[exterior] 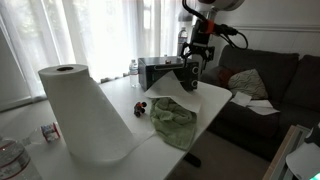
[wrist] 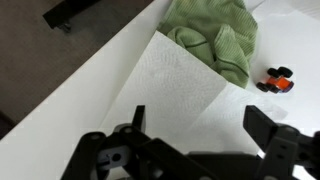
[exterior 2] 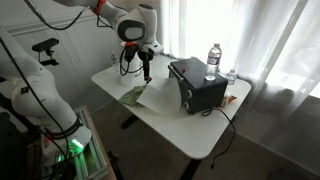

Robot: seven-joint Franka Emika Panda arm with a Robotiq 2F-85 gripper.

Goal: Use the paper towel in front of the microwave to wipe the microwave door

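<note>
My open fingers are above a crease in the white paper towel sheet. My gripper needs to move outward and down to the crease first, to pinch the paper there.
A white paper towel sheet point(exterior: 186, 99) point(exterior 2: 158, 96) lies partly propped up on the white table in front of the small black microwave point(exterior: 160, 72) point(exterior 2: 196, 86). My gripper point(exterior: 192, 72) point(exterior 2: 145, 70) hangs above the sheet, next to the microwave's front, and touches nothing. In the wrist view the jaws point(wrist: 200, 125) are open and empty, with the sheet point(wrist: 175, 85) below and between them.
A crumpled green cloth point(exterior: 172, 122) point(exterior 2: 132, 96) point(wrist: 215, 35) lies beside the sheet. A small red and black object point(exterior: 140, 105) point(wrist: 278, 78) sits near it. A large paper towel roll point(exterior: 85, 115) stands on the table. Water bottles point(exterior 2: 213, 58) stand by the microwave. A dark couch point(exterior: 265, 85) is close by.
</note>
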